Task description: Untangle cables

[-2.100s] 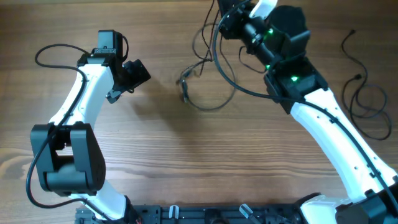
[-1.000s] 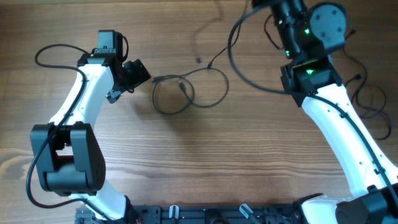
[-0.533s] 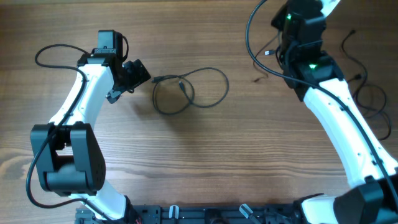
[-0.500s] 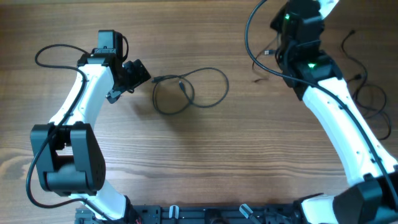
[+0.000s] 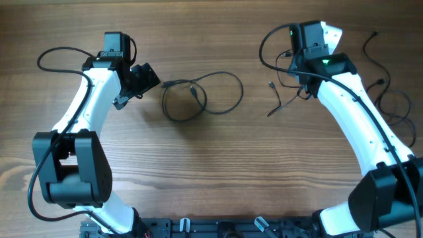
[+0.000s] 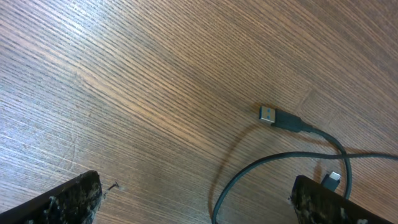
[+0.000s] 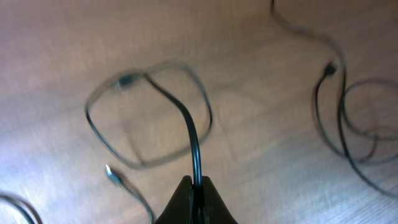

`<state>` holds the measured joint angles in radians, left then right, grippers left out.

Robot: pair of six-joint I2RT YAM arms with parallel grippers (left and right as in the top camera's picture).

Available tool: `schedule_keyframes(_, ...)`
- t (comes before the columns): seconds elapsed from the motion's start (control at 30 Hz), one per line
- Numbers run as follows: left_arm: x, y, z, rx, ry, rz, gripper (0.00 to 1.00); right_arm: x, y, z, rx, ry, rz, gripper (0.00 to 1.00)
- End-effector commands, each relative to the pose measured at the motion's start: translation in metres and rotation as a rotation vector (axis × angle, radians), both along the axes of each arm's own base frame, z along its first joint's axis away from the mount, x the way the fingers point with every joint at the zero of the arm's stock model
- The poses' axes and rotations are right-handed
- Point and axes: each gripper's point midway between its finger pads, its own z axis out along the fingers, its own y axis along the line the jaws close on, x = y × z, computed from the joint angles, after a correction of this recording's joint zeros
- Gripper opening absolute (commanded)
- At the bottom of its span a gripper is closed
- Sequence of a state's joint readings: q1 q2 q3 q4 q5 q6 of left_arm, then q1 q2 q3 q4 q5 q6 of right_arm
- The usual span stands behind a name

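Note:
The right gripper will next move lower above the held cable's free plug and let go of the cable while still well above the tabletop, because that spot is clear of the other cables.
One thin black cable [image 5: 210, 99] lies in a loose double loop at the table's middle, its USB plug [image 6: 268, 114] flat on the wood. My left gripper [image 5: 147, 80] stands open just left of that loop; its fingertips [image 6: 69, 199] straddle bare wood and one strand [image 6: 249, 171], gripping nothing. My right gripper [image 7: 196, 186] is shut on another black cable [image 7: 186, 124], which rises from the jaws into a blurred loop. From overhead that gripper [image 5: 295, 66] sits at the upper right, with the held cable's free end [image 5: 283, 104] trailing onto the table.
More thin black cables [image 5: 390, 106] lie spread at the far right edge, also visible as cables [image 7: 339, 118] in the right wrist view. A thicker arm cord [image 5: 56, 53] loops beside the left arm. The arm bases stand along the near edge.
My right arm has swung from the table's far edge back toward the middle right and lower, carrying its cable clear of the loop. The looped cable shifted left and changed shape; the left arm stayed still.

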<state>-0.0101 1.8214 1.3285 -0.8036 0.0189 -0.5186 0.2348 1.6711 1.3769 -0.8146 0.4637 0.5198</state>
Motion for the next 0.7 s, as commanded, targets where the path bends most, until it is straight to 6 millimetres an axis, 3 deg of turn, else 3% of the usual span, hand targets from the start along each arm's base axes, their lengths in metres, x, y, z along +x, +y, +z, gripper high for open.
schedule_keyframes(0.0,0.0,0.003,-0.004,0.013,0.008,0.019,1.0,-0.005,0.017,-0.026,0.092,0.078,0.042,0.04)
schedule_keyframes(0.1,0.0,0.003,-0.004,0.013,0.008,0.019,1.0,-0.014,0.017,-0.046,0.09,0.128,0.043,0.04)
schedule_keyframes(0.27,0.0,0.003,-0.004,0.013,0.008,0.018,1.0,-0.013,0.017,-0.062,0.083,0.161,0.041,0.05)
schedule_keyframes(0.4,0.0,0.003,-0.004,0.013,0.008,0.019,1.0,-0.012,0.017,-0.077,0.074,0.196,0.041,0.11)
schedule_keyframes(0.5,0.0,0.003,-0.004,0.013,0.008,0.019,1.0,-0.012,0.017,-0.079,0.074,0.2,0.042,0.12)
schedule_keyframes(0.6,0.0,0.003,-0.004,0.013,0.008,0.019,1.0,-0.013,0.017,-0.08,0.072,0.207,0.041,0.28)
schedule_keyframes(0.67,0.0,0.003,-0.004,0.013,0.008,0.018,1.0,-0.015,0.016,-0.08,0.065,0.214,0.043,0.66)
